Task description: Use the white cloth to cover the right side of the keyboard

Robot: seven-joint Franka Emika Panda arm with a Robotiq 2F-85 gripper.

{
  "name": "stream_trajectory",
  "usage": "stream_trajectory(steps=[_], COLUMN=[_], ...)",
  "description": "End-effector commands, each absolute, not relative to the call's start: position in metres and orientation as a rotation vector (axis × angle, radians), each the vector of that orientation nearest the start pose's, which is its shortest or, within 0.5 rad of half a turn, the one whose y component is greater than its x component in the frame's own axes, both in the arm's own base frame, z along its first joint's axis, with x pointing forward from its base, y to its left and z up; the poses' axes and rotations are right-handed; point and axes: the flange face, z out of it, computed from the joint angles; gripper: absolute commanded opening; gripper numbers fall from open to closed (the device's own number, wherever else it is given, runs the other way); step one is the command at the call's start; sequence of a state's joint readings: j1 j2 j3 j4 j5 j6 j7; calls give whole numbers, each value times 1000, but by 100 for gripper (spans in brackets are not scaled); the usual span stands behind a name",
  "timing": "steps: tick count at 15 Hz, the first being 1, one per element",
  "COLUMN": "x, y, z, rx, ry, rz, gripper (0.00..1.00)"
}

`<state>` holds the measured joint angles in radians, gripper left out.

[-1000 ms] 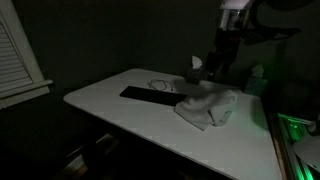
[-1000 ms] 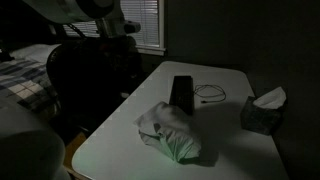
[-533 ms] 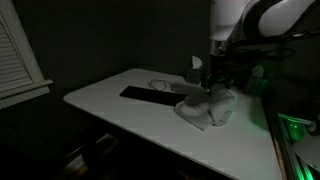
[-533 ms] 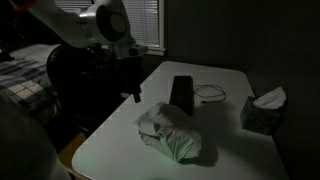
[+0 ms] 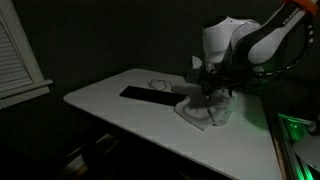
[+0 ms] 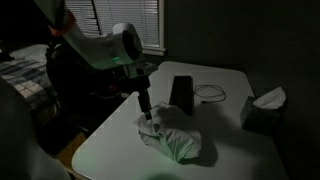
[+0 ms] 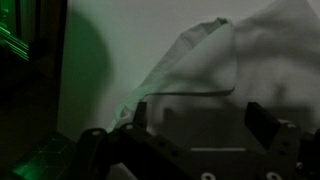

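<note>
The cloth's top corner (image 6: 149, 123) (image 7: 221, 80) is just below my open gripper and its raised fold shows between the spread fingers, so my gripper needs to move down onto it next.
The white cloth (image 5: 208, 112) lies crumpled on the white table, over one end of the dark keyboard (image 5: 148, 97). It also shows in an exterior view (image 6: 178, 142), with the keyboard (image 6: 181, 93) behind it. My gripper (image 6: 147, 116) hangs right above the cloth's near edge, fingers down. In the wrist view the gripper (image 7: 198, 118) is open, its two fingers spread over a raised fold of the cloth (image 7: 210, 60). Nothing is between the fingers.
A tissue box (image 6: 262, 108) stands at the table's side, also seen behind the arm (image 5: 194, 68). A thin cable (image 6: 209, 93) loops beside the keyboard. The table edge (image 7: 55, 90) runs close to the cloth, with green light beyond. A window with blinds (image 5: 18, 50) is nearby.
The arm has come down from high above the table to just over the cloth. The cloth and keyboard have not moved.
</note>
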<state>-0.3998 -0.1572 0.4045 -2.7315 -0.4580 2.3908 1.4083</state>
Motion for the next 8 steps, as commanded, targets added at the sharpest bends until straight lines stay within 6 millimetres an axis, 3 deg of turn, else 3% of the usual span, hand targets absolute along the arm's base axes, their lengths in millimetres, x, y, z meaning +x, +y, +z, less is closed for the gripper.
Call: stream_trajectory(steps=[1,7,8], x=[376,380,383], y=[-9,-9,-6], z=[251,250,242], rx=[-3046,-3021,-3004], ry=[1807,1852,1868], rz=[-128,-145,-89], gripper=[100,100,100])
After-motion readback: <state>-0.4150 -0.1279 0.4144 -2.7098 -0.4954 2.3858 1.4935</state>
